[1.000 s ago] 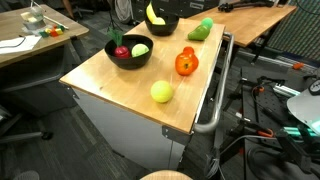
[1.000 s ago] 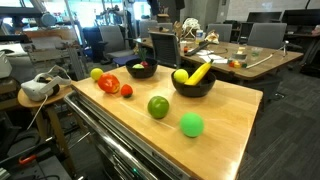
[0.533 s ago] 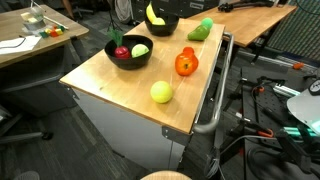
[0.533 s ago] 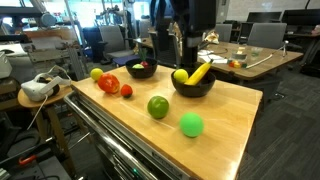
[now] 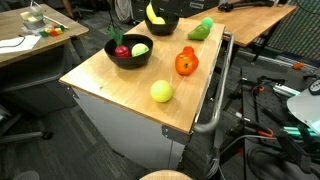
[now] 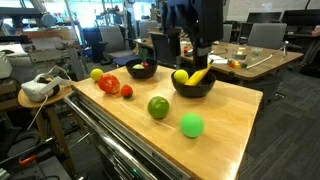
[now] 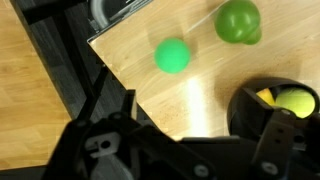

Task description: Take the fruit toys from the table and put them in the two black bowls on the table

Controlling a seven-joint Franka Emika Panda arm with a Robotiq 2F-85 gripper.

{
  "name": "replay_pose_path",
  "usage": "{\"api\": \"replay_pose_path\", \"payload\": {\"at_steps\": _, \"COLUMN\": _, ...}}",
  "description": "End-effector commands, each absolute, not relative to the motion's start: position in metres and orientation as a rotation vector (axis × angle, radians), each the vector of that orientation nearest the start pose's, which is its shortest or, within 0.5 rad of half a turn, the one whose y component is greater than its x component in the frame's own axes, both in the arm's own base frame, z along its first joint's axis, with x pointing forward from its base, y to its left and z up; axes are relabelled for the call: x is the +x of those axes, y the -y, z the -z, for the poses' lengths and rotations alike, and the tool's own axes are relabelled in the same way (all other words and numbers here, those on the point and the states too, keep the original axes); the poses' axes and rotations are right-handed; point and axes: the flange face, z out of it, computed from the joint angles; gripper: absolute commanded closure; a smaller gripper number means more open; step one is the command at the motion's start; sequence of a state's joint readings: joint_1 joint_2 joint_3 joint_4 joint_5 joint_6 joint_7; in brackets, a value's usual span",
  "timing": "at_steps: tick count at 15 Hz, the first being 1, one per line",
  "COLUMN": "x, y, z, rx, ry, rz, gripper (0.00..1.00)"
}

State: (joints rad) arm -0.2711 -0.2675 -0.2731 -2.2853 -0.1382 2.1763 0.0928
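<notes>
My gripper needs to go almost straight down next, around the green ball (image 6: 191,124) (image 7: 173,56). The ball lies below, with bare table around it.
My gripper (image 6: 193,48) hangs open and empty above the green ball, beside a black bowl (image 6: 193,88) that holds a yellow banana (image 6: 200,72) and a yellow-green ball. The second black bowl (image 6: 141,70) holds a red radish-like vegetable (image 5: 121,51) and a yellow-green ball (image 5: 140,49). On the table (image 6: 225,125) lie a green ball (image 6: 191,124), a green pear-like piece (image 6: 158,106), an orange-red tomato (image 6: 109,83) and a yellow ball (image 6: 97,73). The wrist view shows the green ball (image 7: 173,56), the pear piece (image 7: 238,21) and the banana bowl (image 7: 262,108) beside my open gripper (image 7: 190,135).
A metal side rail (image 5: 213,95) runs along one long edge of the table. A cluttered brown desk (image 5: 35,35) stands off to one side, and office chairs and desks (image 6: 250,45) fill the room behind. Cables lie on the floor (image 5: 260,110).
The arm has come into an exterior view from above and shifted sideways, still moving near the banana bowl. The fruits and bowls have not moved.
</notes>
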Motion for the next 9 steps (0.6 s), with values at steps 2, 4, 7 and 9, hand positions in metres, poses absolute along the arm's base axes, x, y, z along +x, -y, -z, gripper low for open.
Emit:
{"api": "replay_pose_path", "payload": {"at_steps": 2, "x": 0.427, "y": 0.282, "z": -0.417, "rx": -2.999, "ry": -1.112, "rz": 0.26, "gripper": 0.0}}
{"api": "replay_pose_path", "payload": {"at_steps": 4, "x": 0.433, "y": 0.287, "z": -0.394, "rx": -2.971, "ry": -1.169, "rz": 0.221, "gripper": 0.0}}
{"api": "replay_pose_path", "payload": {"at_steps": 7, "x": 0.443, "y": 0.296, "z": -0.368, "rx": -2.88, "ry": -1.278, "rz": 0.205, "gripper": 0.0}}
{"api": "replay_pose_path", "payload": {"at_steps": 9, "x": 0.45, "y": 0.3, "z": -0.355, "rx": -2.824, "ry": -1.341, "rz": 0.193, "gripper": 0.0}}
